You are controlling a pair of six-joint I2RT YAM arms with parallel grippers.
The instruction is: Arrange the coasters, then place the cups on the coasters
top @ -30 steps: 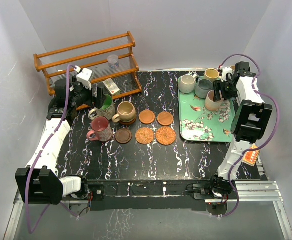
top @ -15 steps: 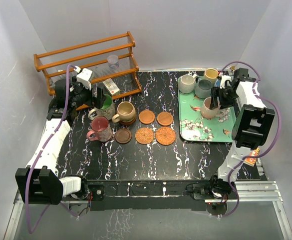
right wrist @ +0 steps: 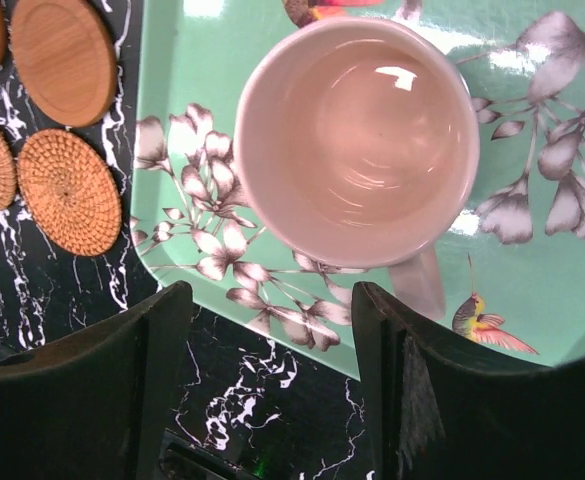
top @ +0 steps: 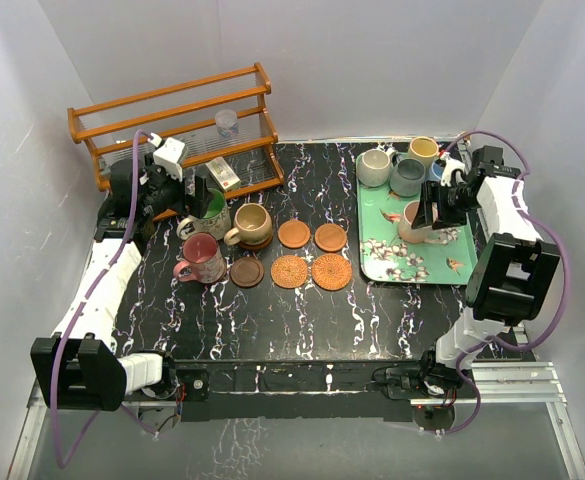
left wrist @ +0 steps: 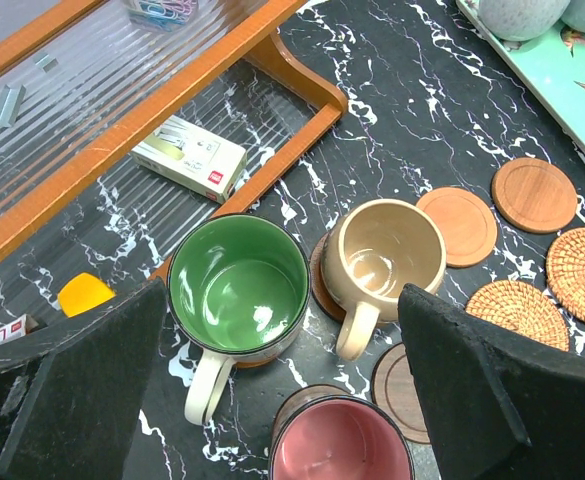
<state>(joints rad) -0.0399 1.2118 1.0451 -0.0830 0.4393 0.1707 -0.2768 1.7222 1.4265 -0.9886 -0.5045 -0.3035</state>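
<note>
The right gripper turns, reaches outward and comes down onto the pink cup's far rim next, since that rim is bare with the handle on the near side.
The green cup (left wrist: 238, 283), tan cup (left wrist: 386, 253) and maroon cup (left wrist: 340, 440) each stand on a coaster at the left. My left gripper (left wrist: 282, 295) hangs open above them, holding nothing. Beside them lie bare coasters: two wooden (top: 293, 234) (top: 330, 237), two wicker (top: 289, 271) (top: 331, 271), one dark (top: 246, 271). The pink cup (right wrist: 357, 140) stands on the floral tray (right wrist: 182, 70), handle toward my right gripper (right wrist: 272, 290), which is open just short of it. Cream (top: 374, 167), grey-blue (top: 407, 176) and yellow (top: 423, 150) cups stand at the tray's back.
A wooden rack (top: 172, 110) stands at the back left with a small clear plastic cup (top: 227, 123) on it and a white box (top: 224, 175) at its foot. An orange object (top: 502, 315) lies right of the tray, near the right arm.
My right gripper has swung from the tray's back toward its near side, over the pink cup, which now shows slightly nearer the tray's middle. The left arm has not moved.
</note>
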